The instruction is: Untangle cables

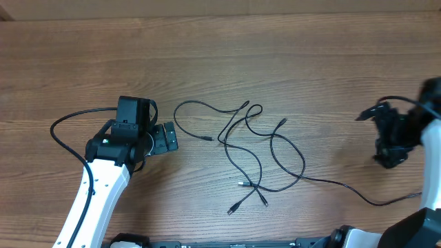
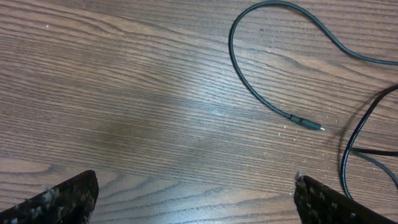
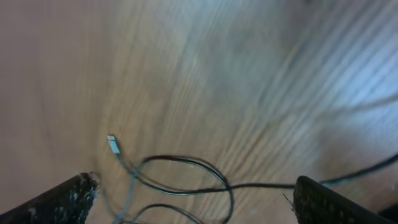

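Note:
The cable loop's crossing with the trailing piece of cable (image 1: 302, 177) (image 3: 229, 186) is below my right gripper and to its left in the overhead view, so I need to sweep my right gripper down onto it next.
Thin black cables (image 1: 256, 148) lie loosely crossed on the wooden table's middle, with plug tips at the lower centre. One strand curls left and ends in a plug (image 2: 309, 123); another trails right toward the right arm. My left gripper (image 1: 170, 138) is open and empty, just left of that plug tip. Its fingertips (image 2: 196, 199) sit wide apart over bare wood. My right gripper (image 1: 391, 157) is blurred at the far right, raised above the table. Its fingers (image 3: 193, 199) are wide apart and empty above a cable loop (image 3: 186, 180) and a silver plug tip (image 3: 112, 143).
The thicker black arm cable (image 1: 69, 120) loops left of the left arm. The wooden table (image 1: 220, 62) extends bare toward the back edge.

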